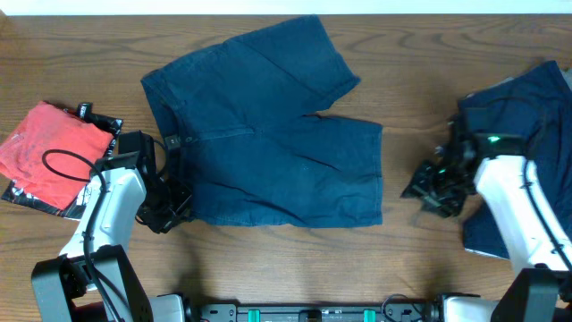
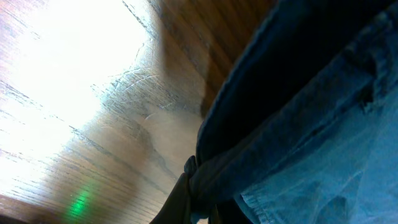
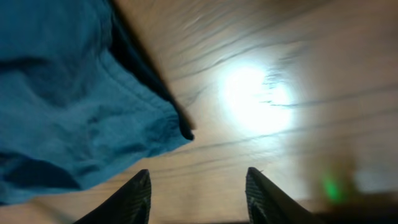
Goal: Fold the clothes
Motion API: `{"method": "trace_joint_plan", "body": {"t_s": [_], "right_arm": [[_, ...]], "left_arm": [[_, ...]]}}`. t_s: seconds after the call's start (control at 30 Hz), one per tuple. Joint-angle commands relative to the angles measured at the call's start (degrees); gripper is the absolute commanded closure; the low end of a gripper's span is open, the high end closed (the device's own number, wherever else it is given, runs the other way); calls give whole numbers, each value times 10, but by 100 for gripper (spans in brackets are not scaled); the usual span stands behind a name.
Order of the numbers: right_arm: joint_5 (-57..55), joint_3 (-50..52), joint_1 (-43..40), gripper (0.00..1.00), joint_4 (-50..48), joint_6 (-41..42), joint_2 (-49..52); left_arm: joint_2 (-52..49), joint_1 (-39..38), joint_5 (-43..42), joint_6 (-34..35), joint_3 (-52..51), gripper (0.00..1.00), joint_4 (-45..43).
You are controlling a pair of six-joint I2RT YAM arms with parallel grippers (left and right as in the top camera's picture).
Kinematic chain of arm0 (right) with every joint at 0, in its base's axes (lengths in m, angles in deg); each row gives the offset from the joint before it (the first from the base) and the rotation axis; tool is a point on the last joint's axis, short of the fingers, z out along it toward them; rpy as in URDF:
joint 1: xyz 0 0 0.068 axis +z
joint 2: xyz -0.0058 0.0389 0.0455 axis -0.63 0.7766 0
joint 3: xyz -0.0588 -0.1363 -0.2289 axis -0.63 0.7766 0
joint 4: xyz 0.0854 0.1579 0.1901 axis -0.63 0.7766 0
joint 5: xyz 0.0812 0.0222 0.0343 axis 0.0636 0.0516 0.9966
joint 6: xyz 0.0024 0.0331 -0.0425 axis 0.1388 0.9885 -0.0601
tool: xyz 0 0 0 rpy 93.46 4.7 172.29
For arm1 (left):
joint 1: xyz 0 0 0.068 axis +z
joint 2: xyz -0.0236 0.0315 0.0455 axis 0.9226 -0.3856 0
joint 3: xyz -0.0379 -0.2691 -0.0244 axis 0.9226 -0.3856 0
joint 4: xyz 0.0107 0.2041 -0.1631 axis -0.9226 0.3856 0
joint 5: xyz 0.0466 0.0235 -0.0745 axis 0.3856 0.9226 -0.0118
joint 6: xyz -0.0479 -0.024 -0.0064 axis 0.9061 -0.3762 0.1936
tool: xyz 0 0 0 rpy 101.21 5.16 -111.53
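I will lower my right gripper next toward the shorts (image 1: pixel 268 134), onto the leg hem's near corner (image 1: pixel 378 221), because that corner is below it and to its left in the overhead view.
A pair of dark navy denim shorts (image 1: pixel 268 134) lies spread flat in the middle of the table, waistband to the left, legs to the right. My left gripper (image 1: pixel 174 207) is at its lower left waistband corner, shut on the edge of the fabric (image 2: pixel 211 180). More navy clothes (image 1: pixel 527 98) lie heaped at the right edge. My right gripper (image 1: pixel 427 186) is open and empty over bare wood, right of the shorts' leg hem, whose corner shows in the right wrist view (image 3: pixel 93 118). Its fingertips (image 3: pixel 199 177) are apart.
A red garment (image 1: pixel 49 148) lies on a dark-edged packet at the left edge, beside my left arm. The black rail runs along the front between the two arms.
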Motion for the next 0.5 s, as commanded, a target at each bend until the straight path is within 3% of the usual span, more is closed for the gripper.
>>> {"method": "trace_joint_plan", "body": {"t_s": [0.0,0.27,0.47], "right_arm": [[3,42,60,51,-33,68,1],[3,121,153,49,-154,188,1],[-38,143,176,50,-167,259,1]], "left_arm": [[2,2,9,-11,9,94,2],[2,1,9,-17,9,94,2],[2,1,9,-17,9,93,2]]}}
